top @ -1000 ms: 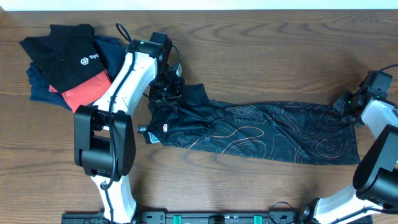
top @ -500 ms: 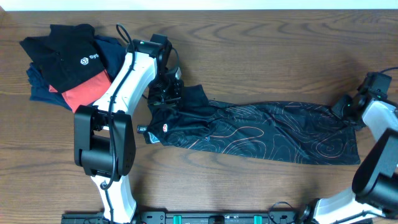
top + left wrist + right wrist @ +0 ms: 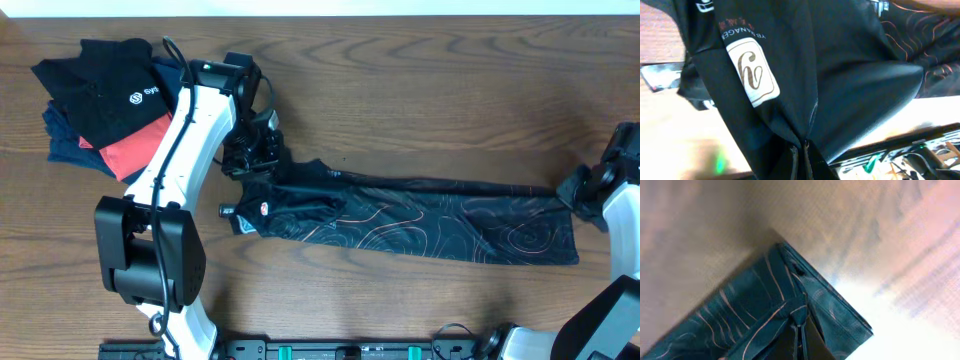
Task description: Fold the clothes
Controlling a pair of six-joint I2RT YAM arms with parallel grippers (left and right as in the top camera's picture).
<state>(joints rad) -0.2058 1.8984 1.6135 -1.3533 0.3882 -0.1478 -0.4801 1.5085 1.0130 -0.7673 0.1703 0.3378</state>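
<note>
I should next pull my left gripper back and lower it to the jersey's near edge (image 3: 256,228) to let go, because the jersey I am holding still hangs from the gripper's closed fingers.
The black jersey (image 3: 420,215) with copper contour lines lies stretched in a long band across the table, its top edge pulled taut. My left gripper (image 3: 262,168) is shut on the jersey's left end; in the left wrist view the fabric with a white logo patch (image 3: 752,70) hangs from the closed jaws (image 3: 804,150). My right gripper (image 3: 583,185) is shut on the jersey's right end; in the right wrist view the folded corner (image 3: 805,305) bunches into the closed jaws (image 3: 799,330).
A pile of other garments sits at the back left: a plain black top with a white logo (image 3: 105,85), a coral-red piece (image 3: 140,145) and navy cloth (image 3: 70,145). The wooden table (image 3: 420,90) extends behind the jersey.
Both grippers moved apart and slightly up, pulling the jersey's upper edge taut into a straight line. The loose bulge near the left end has flattened.
</note>
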